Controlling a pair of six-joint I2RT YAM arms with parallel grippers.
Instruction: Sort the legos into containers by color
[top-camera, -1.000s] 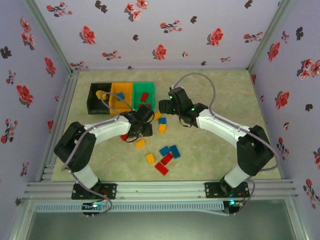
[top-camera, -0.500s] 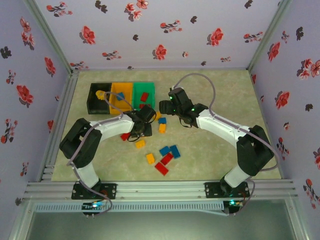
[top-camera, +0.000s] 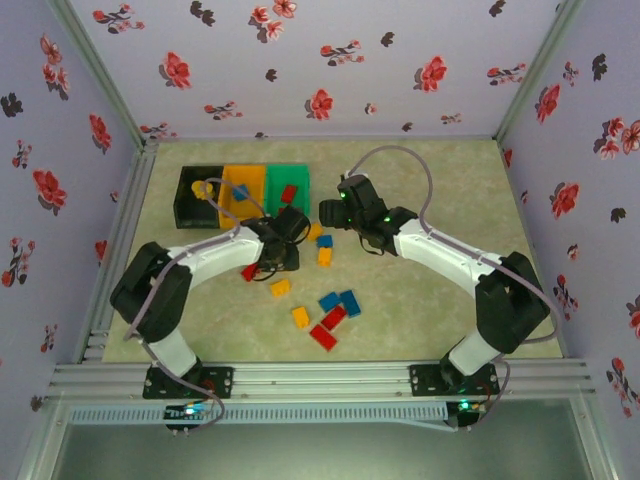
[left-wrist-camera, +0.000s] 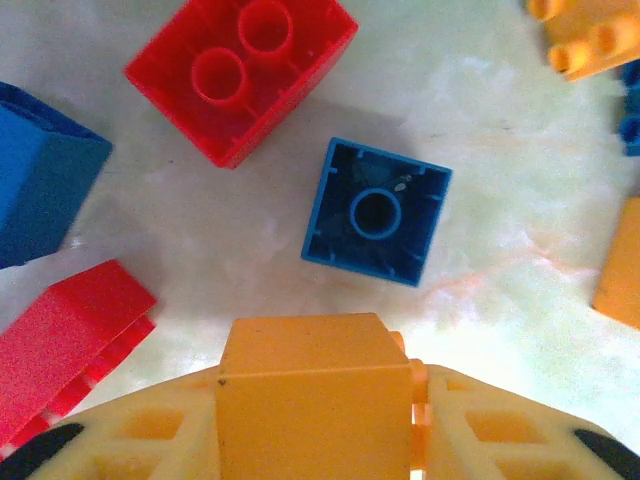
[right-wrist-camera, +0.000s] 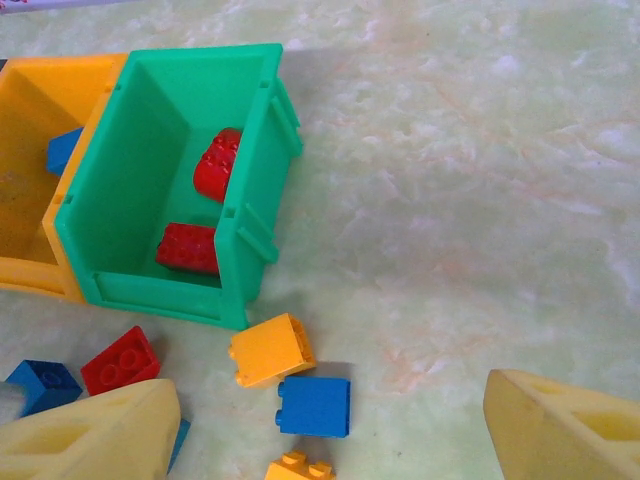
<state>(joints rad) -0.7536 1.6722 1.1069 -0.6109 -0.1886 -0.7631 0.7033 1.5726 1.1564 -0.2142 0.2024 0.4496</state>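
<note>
Next, my left gripper swings outward over the black container (top-camera: 196, 197) holding a yellow piece and releases the lego, since that container lies outward of it beyond the orange-yellow container.
My left gripper (top-camera: 283, 240) hangs low over the table just in front of the green container (top-camera: 288, 183), shut on a yellow-orange lego (left-wrist-camera: 312, 400) held between its pale fingers (left-wrist-camera: 480, 425). Below it lie a red lego (left-wrist-camera: 240, 75) and an upturned blue lego (left-wrist-camera: 375, 212). My right gripper (top-camera: 330, 212) hovers open to the right of the green container (right-wrist-camera: 260, 200), above an orange lego (right-wrist-camera: 270, 350) and a blue lego (right-wrist-camera: 314, 406). Two red legos (right-wrist-camera: 218, 163) lie in the green container. The orange-yellow container (top-camera: 240, 190) holds a blue lego (right-wrist-camera: 65, 150). The black container (top-camera: 196, 197) holds a yellow piece.
Several loose legos lie mid-table: yellow (top-camera: 281, 288), yellow (top-camera: 300, 317), blue (top-camera: 349, 302), red (top-camera: 322, 336). The three containers stand in a row at the far left. Flowered walls enclose the table on three sides. Open floor stretches to the right of the right arm.
The left gripper has closed on the yellow-orange lego and risen slightly. The right arm has stayed still and open.
</note>
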